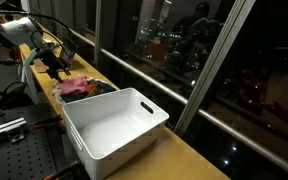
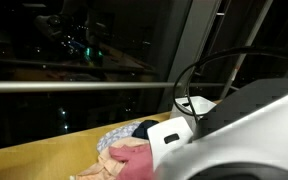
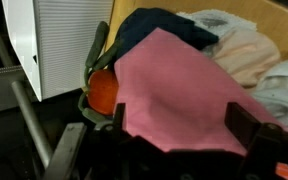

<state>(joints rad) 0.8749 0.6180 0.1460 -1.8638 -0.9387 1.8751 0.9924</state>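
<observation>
My gripper shifts toward the orange item and lowers next onto the pink cloth's edge (image 1: 69, 91) (image 3: 124, 103) beside it. That edge lies uncovered on top of the pile.
A pile of clothes lies on the wooden counter (image 1: 189, 155). A pink cloth (image 3: 174, 75) lies on top of it and also shows in both exterior views (image 1: 76, 86) (image 2: 132, 160). My gripper (image 3: 182, 120) is open, its two black fingers straddling the near edge of the pink cloth. In an exterior view the gripper (image 1: 56, 66) hangs just at the far end of the pile. A dark blue garment (image 3: 164, 25) lies behind the pink cloth. An orange item (image 3: 102, 92) with a green edge peeks out to its left. Cream and white cloths (image 3: 246, 50) lie to the right.
A white plastic bin (image 1: 124, 150), empty, stands on the counter next to the pile, and its ribbed wall shows in the wrist view (image 3: 64, 40). Dark windows with a metal rail (image 2: 74, 86) run along the counter. The white arm (image 2: 239, 125) blocks part of an exterior view.
</observation>
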